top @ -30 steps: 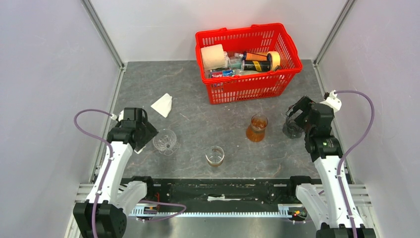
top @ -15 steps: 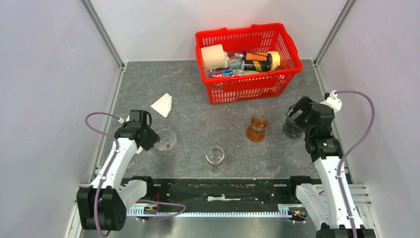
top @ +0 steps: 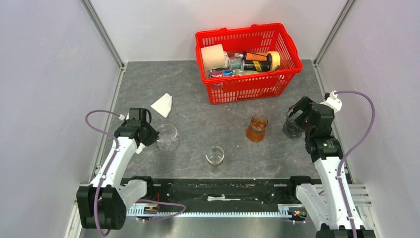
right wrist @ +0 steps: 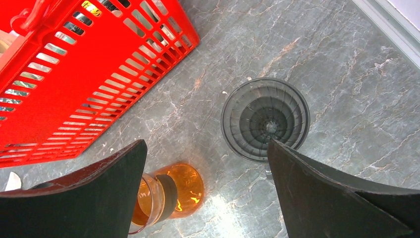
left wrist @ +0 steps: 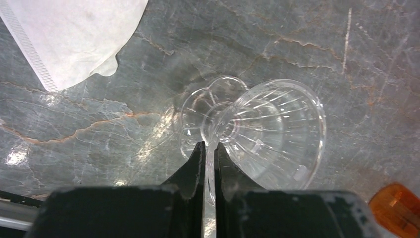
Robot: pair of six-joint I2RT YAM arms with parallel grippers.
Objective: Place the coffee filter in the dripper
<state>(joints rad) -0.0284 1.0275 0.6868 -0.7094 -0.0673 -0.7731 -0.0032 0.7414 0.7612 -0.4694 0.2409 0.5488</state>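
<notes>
My left gripper rises next, carries the dripper (top: 167,136) to the right in the top view and releases it atop the tumbler's rim (top: 215,153), since the small tumbler's opening is uncovered.
The clear ribbed dripper (top: 167,136) is held left of centre, just above the table. In the left wrist view the dripper (left wrist: 272,131) is upright, its wide mouth showing to the right and its foot to the left. My left gripper (top: 154,138) is shut on the dripper's near rim; a thin glass edge shows between the left gripper's (left wrist: 209,148) black jaws. The white paper coffee filter (top: 163,104) lies flat behind it, apart, and the coffee filter (left wrist: 69,34) fills the top left of the wrist view. My right gripper (top: 295,115) hangs wide open at the right; the right gripper (right wrist: 206,144) holds nothing.
A dark smoky-grey cup (right wrist: 265,119) stands under the right fingers. An amber carafe (top: 257,128) is left of it, and a small empty clear carafe (top: 215,155) with a brown band sits near the front. A red basket (top: 247,87) with several items stands at the back.
My left gripper moved right to the dripper and closed on its rim; the dripper has been lifted slightly, still upright. The right arm has not moved.
</notes>
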